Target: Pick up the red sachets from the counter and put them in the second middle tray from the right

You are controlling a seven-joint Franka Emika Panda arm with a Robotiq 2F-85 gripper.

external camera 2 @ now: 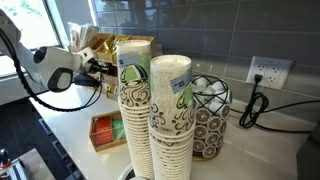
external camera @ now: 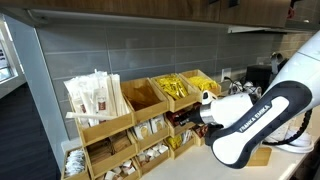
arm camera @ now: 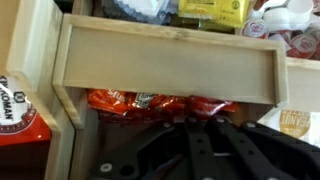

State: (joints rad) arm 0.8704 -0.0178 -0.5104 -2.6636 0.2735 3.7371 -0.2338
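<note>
The light-wood bin lies open ahead of my fingers beneath the panel (arm camera: 165, 65). My gripper should next ease deeper in to release the red sachets between the bin's sides.
The red sachets (arm camera: 150, 103) lie in a crumpled row inside a light-wood bin (arm camera: 68, 125) of the rack, under a wide wooden panel (arm camera: 165, 65). My gripper (arm camera: 200, 122) reaches into this bin, its dark fingers drawn together at the sachets. In an exterior view the gripper (external camera: 186, 118) is at the middle tier, second bin from the right (external camera: 176, 124). It also shows against the rack in an exterior view (external camera 2: 98, 68). No red sachets show on the counter (external camera 2: 70, 125).
Top-tier bins hold paper straws (external camera: 95, 97) and yellow packets (external camera: 178, 88). Tall stacks of paper cups (external camera 2: 155, 115), a wire pod holder (external camera 2: 210, 115) and a low wooden tray (external camera 2: 105, 130) stand on the counter. A cable (external camera 2: 255, 100) runs to a wall socket.
</note>
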